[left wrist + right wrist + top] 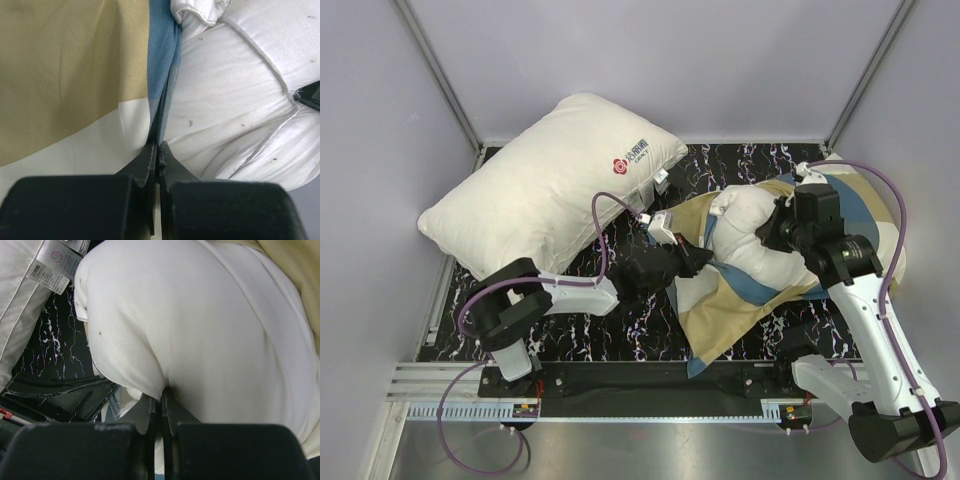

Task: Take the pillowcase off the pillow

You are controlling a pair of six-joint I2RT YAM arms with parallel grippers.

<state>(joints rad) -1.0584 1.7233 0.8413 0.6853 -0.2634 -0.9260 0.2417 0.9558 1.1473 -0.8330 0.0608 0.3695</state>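
My right gripper rises to the right in the top view next, then comes down toward the plain pillow (752,232) and opens for a new grip, since the pillow will have slipped out of it by then.
The checked pillowcase (745,300) in teal, tan and cream lies right of centre, with the plain off-white pillow (752,232) bulging out of its open left end. My left gripper (702,260) is shut on a blue fold of the pillowcase (162,75) at the opening; its tips (158,146) pinch the cloth right beside the pillow (235,100). Reaching in from the right, my right gripper (769,233) is shut on a pinch of the pillow's white cover (200,330), and its tips (161,396) are pressed into the fabric. A tiny dark speck shows on the pillow.
A second white pillow with a red logo (552,185) lies at the back left, its care labels (50,265) close to the plain pillow's end. Black marbled mat (620,325) covers the table. Grey walls enclose the back and sides.
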